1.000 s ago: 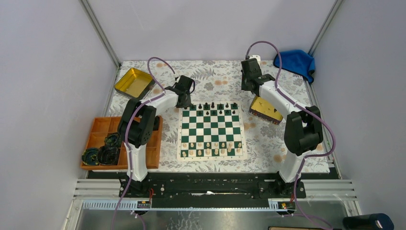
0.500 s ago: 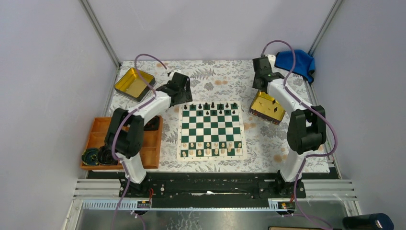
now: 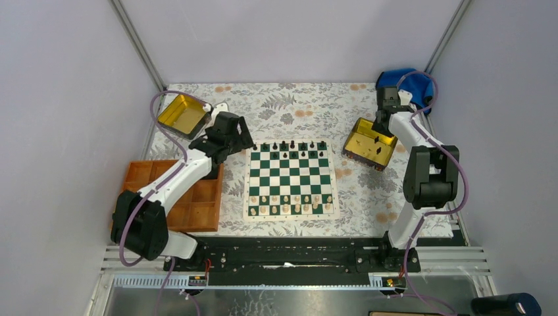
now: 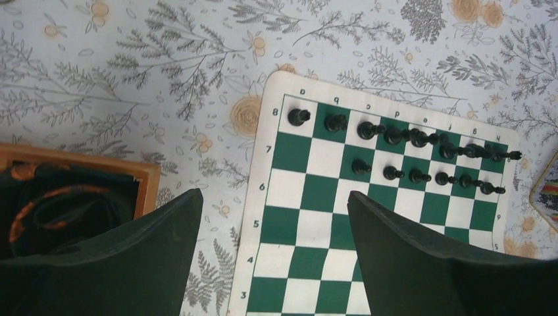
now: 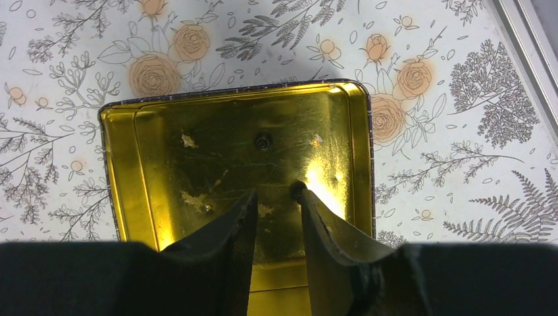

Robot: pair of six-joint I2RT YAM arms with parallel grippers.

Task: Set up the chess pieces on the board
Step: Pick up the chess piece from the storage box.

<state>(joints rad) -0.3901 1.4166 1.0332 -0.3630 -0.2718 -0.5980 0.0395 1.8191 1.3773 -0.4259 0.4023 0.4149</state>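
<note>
The black second row still has empty squares, so I need to lower my right gripper into the gold tin (image 5: 164,164) onto the head of the farther black piece (image 5: 263,141).
The green and white board (image 3: 289,178) lies mid-table. Black chess pieces (image 4: 393,136) fill its far row, and more stand in the second row (image 4: 421,176) from the third file onward. My left gripper (image 4: 273,197) hangs wide open above the board's left edge, holding nothing; from above it shows by the far left corner (image 3: 243,140). My right gripper (image 5: 276,194) is over the gold tin (image 5: 164,164), jaws a little apart with nothing between them. One black piece (image 5: 297,189) stands in the tin at the right fingertip, another (image 5: 263,141) further in.
Cream pieces (image 3: 289,203) line the board's two near rows. A second gold tin (image 3: 181,113) sits at the back left, an orange compartment tray (image 3: 197,204) at the left, a blue cloth (image 3: 403,80) in the back right corner. The right tin (image 3: 358,141) lies beside the board.
My left gripper has opened and drawn back leftward from the board's far left corner. My right arm has swung right and now hangs over the gold tin.
</note>
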